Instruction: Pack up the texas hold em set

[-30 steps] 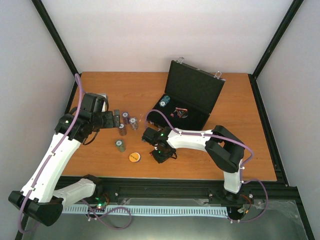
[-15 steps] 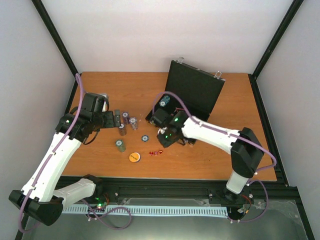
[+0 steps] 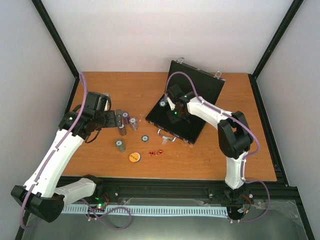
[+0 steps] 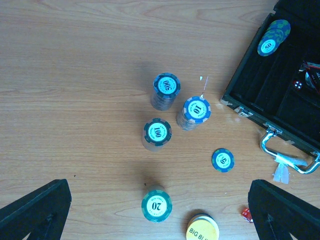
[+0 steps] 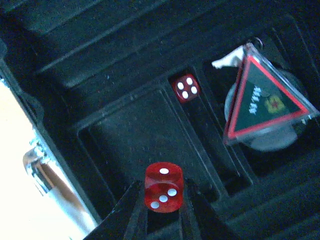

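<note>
My right gripper brings the red die down toward the die lying in the narrow slot (image 5: 201, 118) beside the red-green triangle next.
The black case (image 3: 197, 90) lies open at the back right of the table. My right gripper (image 3: 175, 114) hangs over its tray (image 5: 125, 135), shut on a red die (image 5: 164, 192). Another red die (image 5: 186, 88) and the red-green triangle (image 5: 265, 105) lie in compartments. My left gripper (image 4: 157, 187) is open and empty above the chip stacks: 500 (image 4: 166, 85), 10 (image 4: 196, 110), 100 (image 4: 157, 132) and 20 (image 4: 156, 205). A loose 50 chip (image 4: 222, 160), the orange disc (image 4: 202, 231) and red dice (image 3: 156, 152) lie on the table.
The case's silver handle (image 4: 286, 152) sticks out toward the table's front. A chip stack (image 4: 272, 39) lies inside the case at its left end. The lid stands up at the back, and black frame posts flank the table.
My right gripper has gone from the table near the loose dice up and back over the open case, carrying a red die. My left arm has barely moved.
</note>
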You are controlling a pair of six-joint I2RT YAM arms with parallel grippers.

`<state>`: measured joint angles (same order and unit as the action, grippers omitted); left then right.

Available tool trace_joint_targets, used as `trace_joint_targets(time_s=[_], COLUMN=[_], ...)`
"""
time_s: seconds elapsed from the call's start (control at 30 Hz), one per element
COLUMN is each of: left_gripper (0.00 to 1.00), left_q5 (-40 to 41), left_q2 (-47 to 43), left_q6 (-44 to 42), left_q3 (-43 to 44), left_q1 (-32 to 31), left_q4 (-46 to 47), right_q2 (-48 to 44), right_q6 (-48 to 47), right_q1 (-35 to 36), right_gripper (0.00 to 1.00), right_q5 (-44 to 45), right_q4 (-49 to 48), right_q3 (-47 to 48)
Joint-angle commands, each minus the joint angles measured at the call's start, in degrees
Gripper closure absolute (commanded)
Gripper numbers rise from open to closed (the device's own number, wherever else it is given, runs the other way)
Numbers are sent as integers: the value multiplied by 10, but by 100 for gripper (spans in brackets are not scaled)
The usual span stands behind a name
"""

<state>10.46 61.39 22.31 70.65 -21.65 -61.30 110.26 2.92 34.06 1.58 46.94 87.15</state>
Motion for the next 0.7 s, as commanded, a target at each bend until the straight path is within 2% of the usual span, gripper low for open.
trace_joint_targets(time_s=[0.0, 0.67], left_gripper=[0, 0], left_q5=[3, 1], left_q2=[6, 38], left_q6=[7, 9], left_q3=[12, 12], left_q1=[1, 1], left_q4=[8, 22], right_q2=[40, 110], right_q6=[-55, -82], right_q1=[-7, -29], right_gripper=[89, 90], right_q5=[-16, -26], right_q4=[-36, -30], right_q3=[37, 69])
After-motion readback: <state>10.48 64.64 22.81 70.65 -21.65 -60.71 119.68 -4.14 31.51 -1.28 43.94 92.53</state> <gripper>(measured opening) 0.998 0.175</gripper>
